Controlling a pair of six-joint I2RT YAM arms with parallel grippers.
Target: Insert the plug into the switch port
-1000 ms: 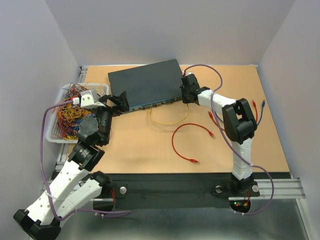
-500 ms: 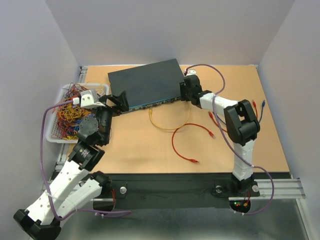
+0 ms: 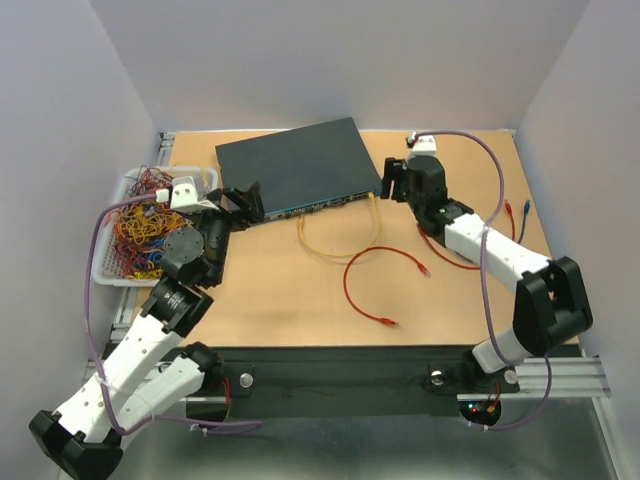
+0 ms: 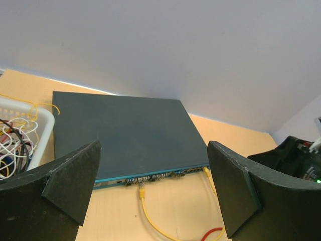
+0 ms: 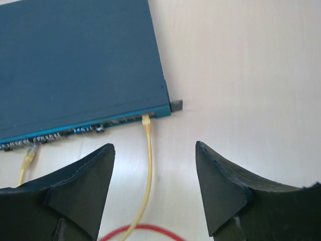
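Observation:
The right gripper draws back from the switch (image 3: 290,168) and down onto the curled red cable's closer plug (image 3: 426,271) next, since that plug lies loose on the tabletop.
The dark blue-grey switch (image 3: 290,168) lies at the back of the table, its row of ports facing the arms. A yellow cable (image 3: 340,244) loops in front of it. One yellow plug (image 5: 146,120) sits in a port at the row's right end. The other plug (image 4: 142,190) lies on the table just before the ports, left of centre. My right gripper (image 5: 154,145) stands open and empty, back from the seated plug, off the switch's right corner (image 3: 390,182). My left gripper (image 4: 153,145) is open wide and empty near the switch's left end (image 3: 245,203).
A white wire basket (image 3: 104,270) full of coloured cables stands at the left edge. A red cable (image 3: 372,290) curls on the table in front of the yellow one. Red and blue cable ends (image 3: 516,210) lie at the right.
My right gripper has opened and drawn back to the right from the switch's front, leaving the yellow plug in the port. The left gripper has edged slightly right.

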